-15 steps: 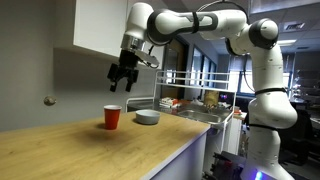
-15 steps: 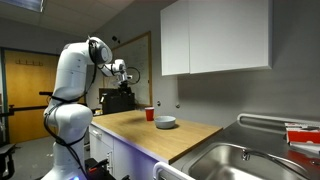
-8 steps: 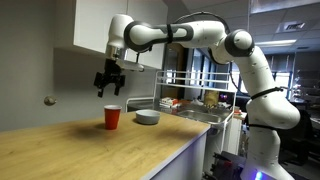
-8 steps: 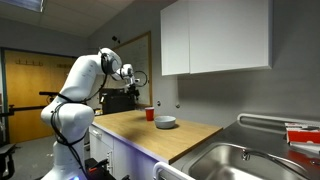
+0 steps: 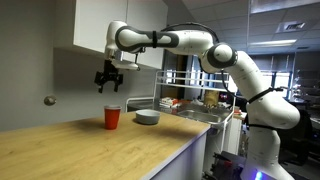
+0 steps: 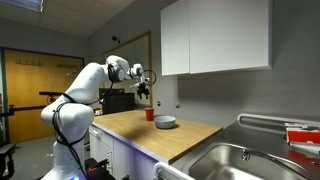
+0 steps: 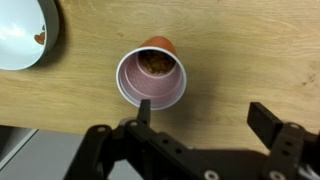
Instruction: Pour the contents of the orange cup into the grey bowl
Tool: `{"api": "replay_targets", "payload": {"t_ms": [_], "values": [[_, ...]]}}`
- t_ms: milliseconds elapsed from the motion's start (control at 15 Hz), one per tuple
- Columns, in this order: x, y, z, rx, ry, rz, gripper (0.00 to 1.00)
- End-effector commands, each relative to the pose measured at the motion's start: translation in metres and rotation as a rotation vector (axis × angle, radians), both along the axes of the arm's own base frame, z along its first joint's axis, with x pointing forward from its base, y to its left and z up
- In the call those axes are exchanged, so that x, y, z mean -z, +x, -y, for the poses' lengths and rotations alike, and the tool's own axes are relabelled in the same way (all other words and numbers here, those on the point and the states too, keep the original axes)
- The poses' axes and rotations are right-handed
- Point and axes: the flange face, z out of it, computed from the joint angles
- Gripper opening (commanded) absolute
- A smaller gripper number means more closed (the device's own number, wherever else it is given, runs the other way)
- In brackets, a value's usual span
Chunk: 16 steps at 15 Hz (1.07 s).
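The orange cup's rim opposite the grey bowl lies between my spread fingers, so I need to lower my gripper over it, one finger inside, one outside.
The orange cup stands upright on the wooden counter in both exterior views. In the wrist view the orange cup is seen from above, with brown bits inside. The grey bowl sits just beside it, also in the other exterior view; in the wrist view the grey bowl lies at the top left with a few brown bits in it. My gripper hangs open well above the cup, empty. In the wrist view the gripper has its fingers spread, one finger over the cup's rim edge.
White wall cabinets hang above the counter. A metal sink is at one end of the counter, with a rack of items behind it. A door knob sticks out of the wall.
The arm has swung across the counter and stretched out; the gripper now hangs above the orange cup. Cup and bowl have not moved.
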Motion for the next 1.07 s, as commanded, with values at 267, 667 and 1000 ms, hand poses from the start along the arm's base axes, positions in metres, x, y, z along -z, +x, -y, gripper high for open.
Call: {"api": "replay_targets", "payload": {"t_ms": [267, 667, 1000], "values": [[0.063, 0.046, 0.026, 0.025, 0.08, -0.171, 1.0], [0.099, 0.05, 0.025, 0.041, 0.13, -0.265, 0.75], [0.101, 0.048, 0.023, 0.046, 0.144, -0.291, 0.42]]}}
